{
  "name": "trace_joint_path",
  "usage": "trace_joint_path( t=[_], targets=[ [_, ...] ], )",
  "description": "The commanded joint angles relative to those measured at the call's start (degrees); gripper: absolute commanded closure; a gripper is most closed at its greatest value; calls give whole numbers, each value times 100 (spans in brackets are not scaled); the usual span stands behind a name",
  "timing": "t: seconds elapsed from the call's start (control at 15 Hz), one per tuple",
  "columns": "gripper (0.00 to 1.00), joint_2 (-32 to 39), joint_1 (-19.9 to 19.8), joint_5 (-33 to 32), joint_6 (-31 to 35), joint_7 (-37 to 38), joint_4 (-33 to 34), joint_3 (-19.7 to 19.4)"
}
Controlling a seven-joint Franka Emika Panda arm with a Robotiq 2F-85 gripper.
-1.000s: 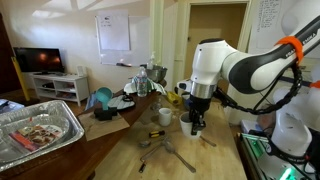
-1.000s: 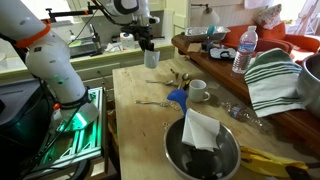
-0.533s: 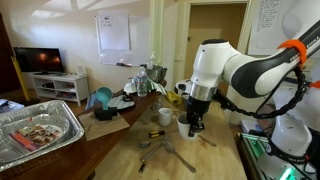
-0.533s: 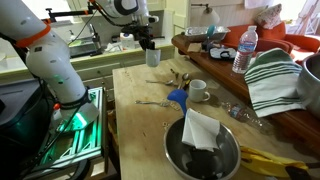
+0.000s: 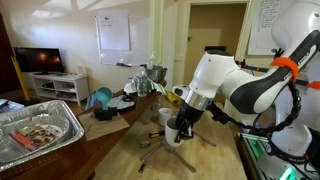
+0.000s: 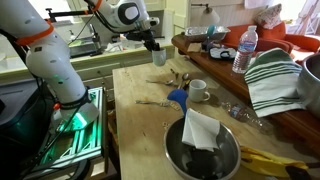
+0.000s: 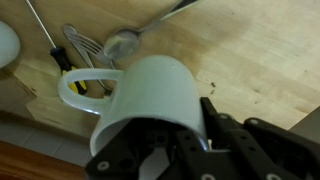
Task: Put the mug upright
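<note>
The gripper moves down toward the bare wood beside the spoons next and releases the mug's rim, since the white mug still hangs just above the wooden table.
The white mug point(image 7: 150, 92) with its loop handle point(image 7: 72, 88) fills the wrist view, held roughly upright just above the wooden table. My gripper point(image 7: 188, 128) is shut on the mug's rim, with one finger outside the wall. In both exterior views the gripper point(image 5: 184, 126) point(image 6: 154, 42) holds the mug point(image 5: 174, 137) point(image 6: 157, 57) roughly upright over the table. The mug's inside is hidden by my fingers.
Spoons and utensils point(image 6: 168, 78) point(image 7: 125, 42) lie on the table beside the mug. A smaller white cup point(image 6: 198, 90) stands on the table, with a blue object point(image 6: 178, 97) nearby. A metal bowl point(image 6: 228, 160) holds a napkin. A foil tray point(image 5: 40, 130) sits on a side table.
The arm has bent lower and the wrist has rotated, so the gripper now hangs at a slant instead of pointing straight down, while the mug is still roughly upright.
</note>
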Motion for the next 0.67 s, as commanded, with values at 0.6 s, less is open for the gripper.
trace_joint_path(
  t=[0.6],
  targets=[
    [97,1340,-559,-2435,1524,1662,169,244]
  ],
)
